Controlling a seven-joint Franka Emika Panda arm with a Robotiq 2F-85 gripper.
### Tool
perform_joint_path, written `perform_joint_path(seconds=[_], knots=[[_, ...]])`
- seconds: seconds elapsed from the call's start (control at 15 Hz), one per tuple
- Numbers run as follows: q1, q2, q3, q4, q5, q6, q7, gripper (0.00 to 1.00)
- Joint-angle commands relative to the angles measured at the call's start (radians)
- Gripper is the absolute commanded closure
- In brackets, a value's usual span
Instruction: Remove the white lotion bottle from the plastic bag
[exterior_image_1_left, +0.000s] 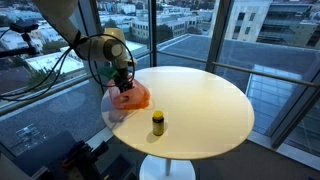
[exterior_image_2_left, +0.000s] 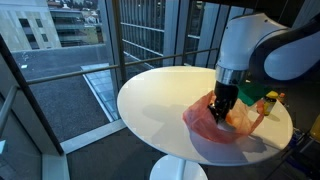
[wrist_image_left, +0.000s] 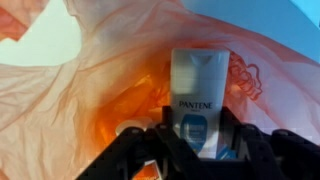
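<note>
The tabletop (exterior_image_1_left: 155, 106) beside the small dark bottle is bare. My gripper should next rise out of the bag, move toward that bottle, lower and let go of the lotion bottle.
The white lotion bottle (wrist_image_left: 196, 85), labelled Pantene with a blue panel, stands between my gripper's fingers (wrist_image_left: 197, 140) in the wrist view. The fingers press on both its sides. The translucent orange-pink plastic bag (wrist_image_left: 90, 90) lies behind and around it. In both exterior views the gripper (exterior_image_1_left: 122, 85) (exterior_image_2_left: 218, 108) reaches straight down into the bag (exterior_image_1_left: 132, 98) (exterior_image_2_left: 205, 125) near the edge of the round white table (exterior_image_1_left: 200, 100) (exterior_image_2_left: 160, 95). There the bottle is hidden by the gripper and the bag.
A small dark bottle with a yellow label (exterior_image_1_left: 157, 122) (exterior_image_2_left: 270, 100) stands on the table beside the bag. The table edge is close to the bag. Glass walls and railings surround the table.
</note>
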Motion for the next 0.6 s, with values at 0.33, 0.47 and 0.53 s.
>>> perform_joint_path(seconds=[0.33,0.47,0.53], knots=[[-0.008,-0.137,0.038,-0.030,0.013,-0.136,-0.066,0.75],[-0.010,-0.163,0.043,-0.034,0.009,-0.157,-0.069,0.75],[-0.012,-0.176,0.046,-0.036,0.012,-0.166,-0.076,0.75]])
